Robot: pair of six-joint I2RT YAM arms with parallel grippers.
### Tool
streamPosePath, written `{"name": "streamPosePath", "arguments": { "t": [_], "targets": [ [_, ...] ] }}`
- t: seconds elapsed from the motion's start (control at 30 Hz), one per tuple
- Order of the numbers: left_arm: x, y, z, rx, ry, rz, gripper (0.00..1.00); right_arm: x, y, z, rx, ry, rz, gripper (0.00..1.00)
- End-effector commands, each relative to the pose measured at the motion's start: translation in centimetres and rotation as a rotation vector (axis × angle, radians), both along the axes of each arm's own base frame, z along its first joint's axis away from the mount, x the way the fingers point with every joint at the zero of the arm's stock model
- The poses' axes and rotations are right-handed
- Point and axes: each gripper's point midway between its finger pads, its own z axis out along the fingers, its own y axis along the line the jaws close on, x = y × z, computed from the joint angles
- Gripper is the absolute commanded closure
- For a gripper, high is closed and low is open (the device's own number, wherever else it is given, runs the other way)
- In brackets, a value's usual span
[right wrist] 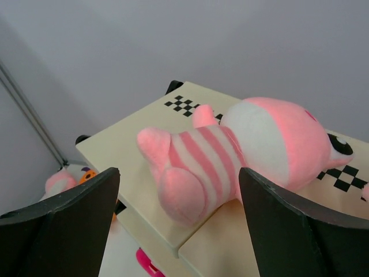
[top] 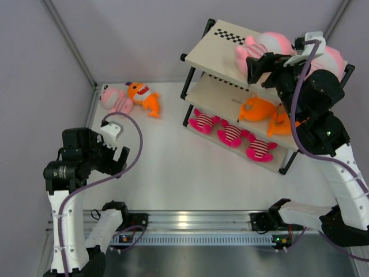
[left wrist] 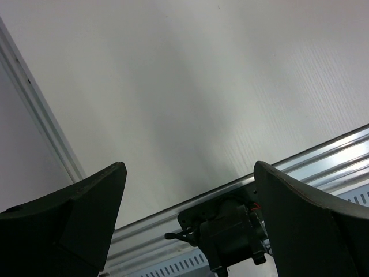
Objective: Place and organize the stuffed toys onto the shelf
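Note:
My left gripper is open and needs to reach outward next and lower its fingers onto the near striped end of the pink plush (top: 123,107), because that toy is still off the shelf (top: 214,53).
The shelf (top: 214,53) stands at the back right. Two pale-pink striped stuffed toys (top: 260,45) (top: 333,59) lie on its top board. On the middle board are two orange fish (top: 257,108), and three magenta striped toys (top: 232,134) sit on the bottom one. My right gripper (top: 252,69) hovers open over the top board. In the right wrist view, its open fingers (right wrist: 75,208) straddle the rear end of a pink striped plush (right wrist: 230,153) without touching it. Another pink plush (top: 115,99) and an orange fish (top: 145,97) lie on the table at the far left. My left gripper (top: 115,160) hangs open and empty.
Checker strips (right wrist: 184,105) mark the top board (right wrist: 127,150). The left wrist view (left wrist: 189,168) shows only bare white table, the metal rail (left wrist: 323,158) and an arm base (left wrist: 228,231). Purple-grey walls enclose the table on the back and sides.

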Motion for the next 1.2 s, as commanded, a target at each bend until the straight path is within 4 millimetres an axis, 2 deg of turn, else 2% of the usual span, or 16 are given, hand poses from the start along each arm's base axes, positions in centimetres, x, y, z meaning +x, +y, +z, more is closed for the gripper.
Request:
{"name": "streamPosePath", "arguments": {
  "t": [0.0,0.17,0.3,0.33,0.4,0.53,0.63,0.7,0.8,0.83,0.9,0.97,1.03,1.07,1.13,1.17],
  "targets": [
    [-0.6,0.1,-1.5,0.009,0.047,0.001,0.02,-1.3,-0.1,1.1,-0.064,-0.021,0.039,0.16],
    [-0.4,0.3,-3.5,0.012,0.091,0.011,0.03,-2.1,1.2,0.5,-0.178,-0.028,0.13,0.15],
    [0.6,0.4,-4.5,0.007,0.113,0.028,0.03,-2.0,0.7,-0.4,-0.275,-0.018,0.111,0.15],
    [1.6,0.7,-4.7,0.014,0.104,0.041,0.03,-2.0,-0.1,-0.2,-0.282,-0.024,0.073,0.14],
    [2.4,1.1,-5.8,0.037,0.123,0.052,0.04,-2.2,-0.5,0.2,-0.29,-0.039,0.06,0.13],
    [4.6,1.9,-7.6,0.076,0.137,0.062,0.06,-2.4,0.4,0.7,-0.301,-0.049,0.11,0.13],
    [7.5,2.2,-7.8,0.075,0.093,0.088,0.11,-1.1,1.7,-0.8,-0.324,-0.005,0.129,0.13],
    [9.7,2.1,-7.4,0.053,0.032,0.109,0.11,0.2,2.7,-2.3,-0.36,0.028,0.129,0.13],
    [12.3,2.3,-6.9,0.035,-0.024,0.142,0.11,1.3,3.9,-3.0,-0.403,0.047,0.113,0.13],
    [13.2,2.4,-7.7,0.036,-0.005,0.148,0.11,1.4,3.5,-2.1,-0.398,0.036,0.076,0.13],
    [15.0,2.8,-7.4,0.048,-0.028,0.161,0.11,1.6,3.7,-1.1,-0.406,0.025,0.046,0.13],
    [16.6,3.3,-8.8,0.066,-0.008,0.179,0.11,1.5,3.9,-0.2,-0.413,-0.002,0.038,0.13],
    [18.8,3.7,-9.0,0.045,-0.044,0.194,0.11,1.4,3.5,0.2,-0.411,-0.013,0.008,0.12],
    [19.7,4.6,-10.6,0.033,-0.009,0.225,0.12,1.4,3.3,0.4,-0.414,-0.021,-0.003,0.12],
    [21.7,5.4,-10.9,-0.028,-0.009,0.271,0.13,1.4,2.7,0.7,-0.413,-0.026,-0.034,0.12],
    [22.4,6.8,-12.6,-0.043,0.039,0.311,0.17,1.3,2.5,0.7,-0.412,-0.027,-0.04,0.12]
  ]
}}
